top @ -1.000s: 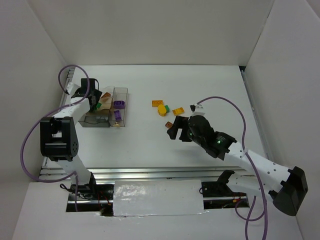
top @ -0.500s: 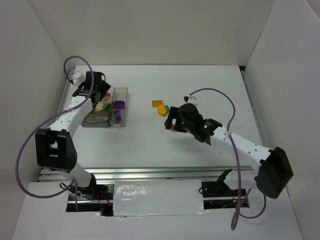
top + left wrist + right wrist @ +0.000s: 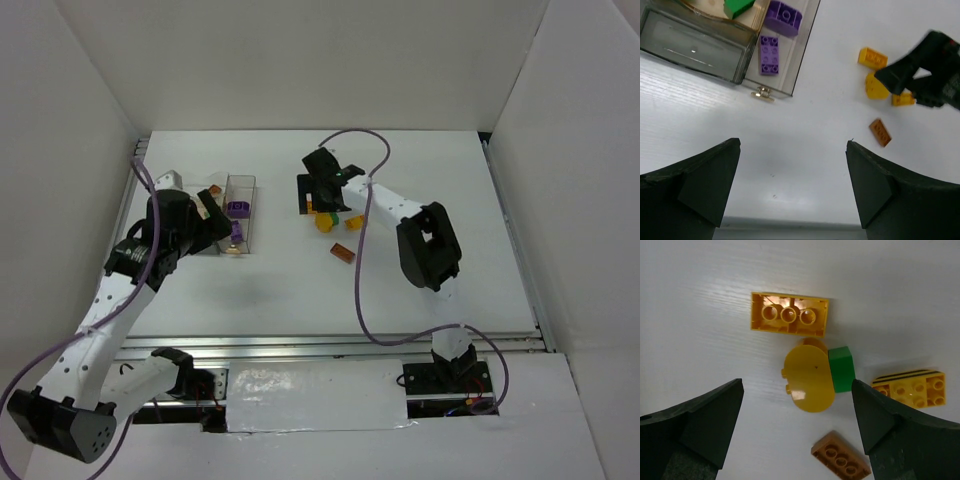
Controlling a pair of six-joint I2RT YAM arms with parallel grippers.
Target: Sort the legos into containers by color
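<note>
My right gripper needs to go down toward the green side next, then close across the round yellow piece and small green one (image 3: 327, 221) (image 3: 823, 371), because they sit flush together.
Two joined clear containers sit at the left: a wide bin (image 3: 695, 42) with a green lego (image 3: 737, 6) at its far end, and a narrow bin (image 3: 241, 215) holding two purple legos (image 3: 769, 54). My left gripper (image 3: 792, 145) hangs open and empty over bare table just in front of them. Loose legos lie mid-table: an upturned orange-yellow brick (image 3: 789, 314), a round yellow piece (image 3: 808, 377) touching a small green one (image 3: 841, 368), a striped yellow brick (image 3: 910, 387) and a brown plate (image 3: 841, 457). My right gripper (image 3: 797, 384) is open directly above that cluster, holding nothing.
White walls close in the table on the left, back and right. The right arm's elbow (image 3: 428, 245) rests low over the table right of the loose bricks. A purple cable (image 3: 360, 270) loops across the middle.
My left gripper has opened and drawn back from the bins toward the near side. The right arm has swung from the brown plate toward the far side, over the yellow bricks.
</note>
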